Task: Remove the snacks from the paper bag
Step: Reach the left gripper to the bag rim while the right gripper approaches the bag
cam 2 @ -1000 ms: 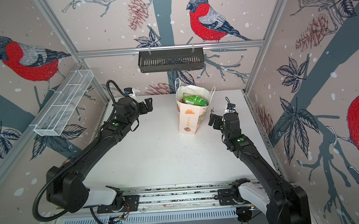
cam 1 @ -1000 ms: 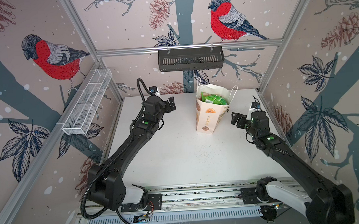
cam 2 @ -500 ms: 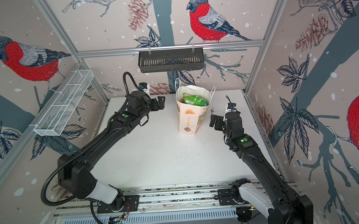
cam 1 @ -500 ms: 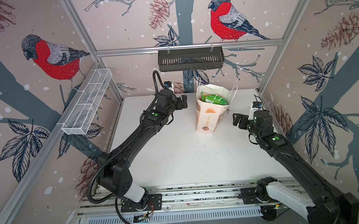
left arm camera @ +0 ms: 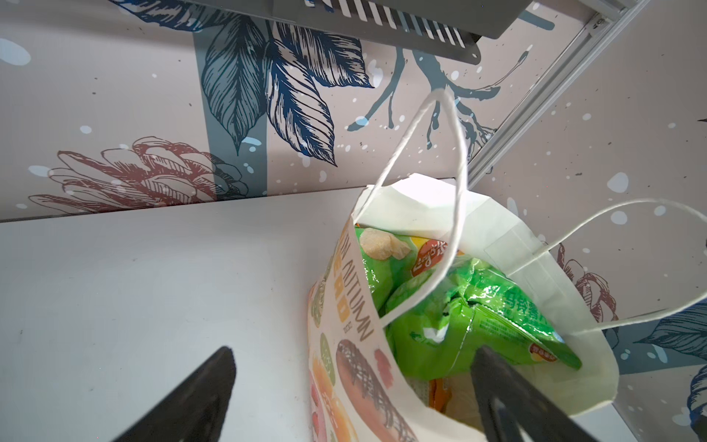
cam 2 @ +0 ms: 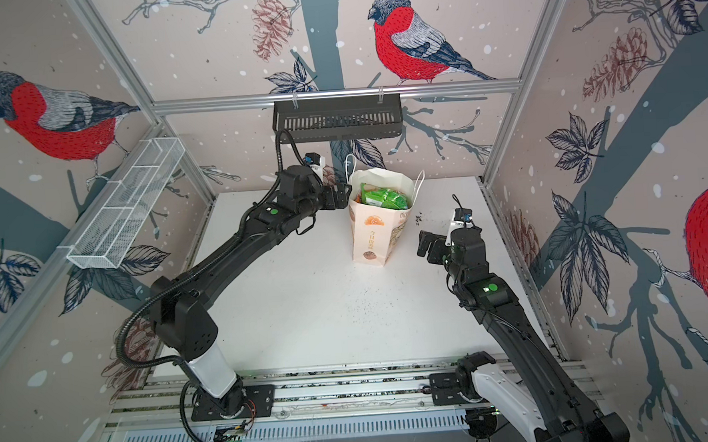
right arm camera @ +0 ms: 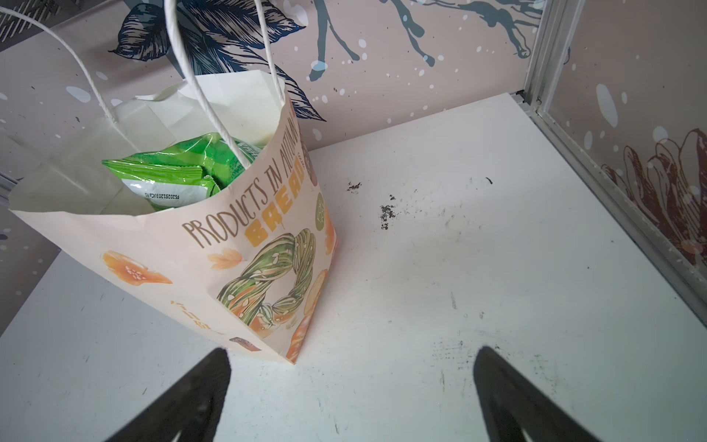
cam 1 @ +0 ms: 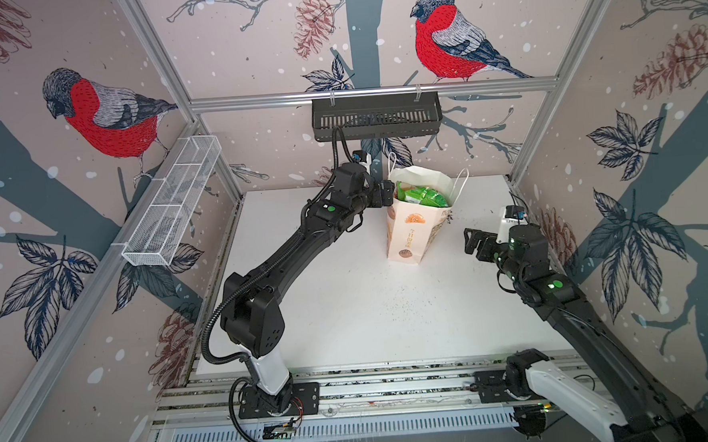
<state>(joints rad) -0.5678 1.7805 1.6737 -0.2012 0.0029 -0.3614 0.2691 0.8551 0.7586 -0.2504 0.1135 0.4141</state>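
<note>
The left gripper's open fingers are still short of the bag's rim, so next it needs to move outward and down to the rim at the far foot of the white cord handle (cam 2: pixel 354 172) (left arm camera: pixel 358 218) and close.
The cream paper bag (cam 1: pixel 413 235) (cam 2: pixel 374 239) stands upright at the back middle of the table, its mouth open and its cord handles up. Green snacks (cam 1: pixel 424 195) (cam 2: pixel 386 197) (left arm camera: pixel 470 317) (right arm camera: pixel 172 172) fill the top of it. An orange packet (left arm camera: pixel 436 390) peeks out beneath them. My left gripper (cam 1: pixel 388 193) (cam 2: pixel 342 193) (left arm camera: pixel 354 352) is open just short of the bag's left rim. Neither finger is inside the mouth by the green snacks yet. My right gripper (cam 1: pixel 472 241) (cam 2: pixel 424 243) (right arm camera: pixel 352 351) is open and empty, high over the table right of the bag (right arm camera: pixel 214 245).
A black slotted basket (cam 1: pixel 376 117) hangs on the back rail above the bag. A white mesh tray (cam 1: pixel 172 206) is fixed to the left wall. Dark crumbs (right arm camera: pixel 386 212) dot the white table (cam 1: pixel 348 305) beside the bag. The right wall frame runs close behind my right arm.
My left arm has swung right from the back left of the table toward the bag's rim. The right gripper has barely moved. The bag stands as before.
</note>
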